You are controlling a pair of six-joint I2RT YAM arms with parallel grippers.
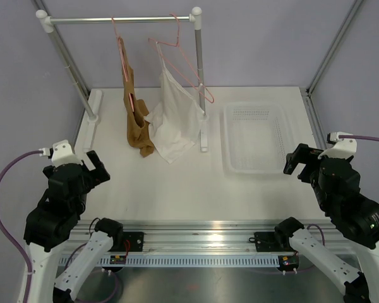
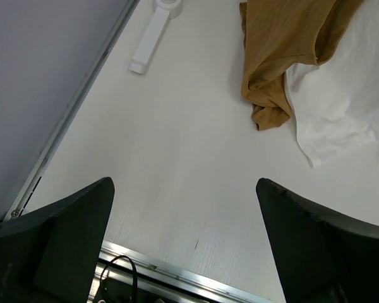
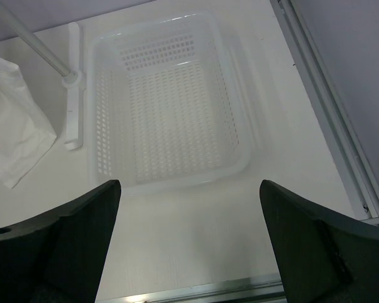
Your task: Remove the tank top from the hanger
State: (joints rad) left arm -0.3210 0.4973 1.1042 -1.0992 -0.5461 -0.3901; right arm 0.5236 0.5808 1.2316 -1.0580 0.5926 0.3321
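Observation:
My left gripper moves up and outward to the tank top's pink hanger wire (image 1: 124, 65) below the bar next, since the tank top still hangs from it.
The tan tank top (image 1: 136, 123) hangs from a pink wire hanger (image 1: 121, 47) on the grey rail at the back left, its lower end resting on the table. It also shows at the top of the left wrist view (image 2: 284, 57). My left gripper (image 1: 95, 167) is open and empty near the table's front left, well short of the tank top; its jaws stand wide apart (image 2: 184, 189). My right gripper (image 1: 297, 161) is open and empty at the front right, just before the basket (image 3: 189, 189).
A white sleeveless garment (image 1: 175, 120) hangs on a second pink hanger (image 1: 183, 63) beside the tank top. The rail (image 1: 123, 20) stands on two posts with white feet. A white perforated basket (image 1: 256, 136) lies at the right, also in the right wrist view (image 3: 170, 101).

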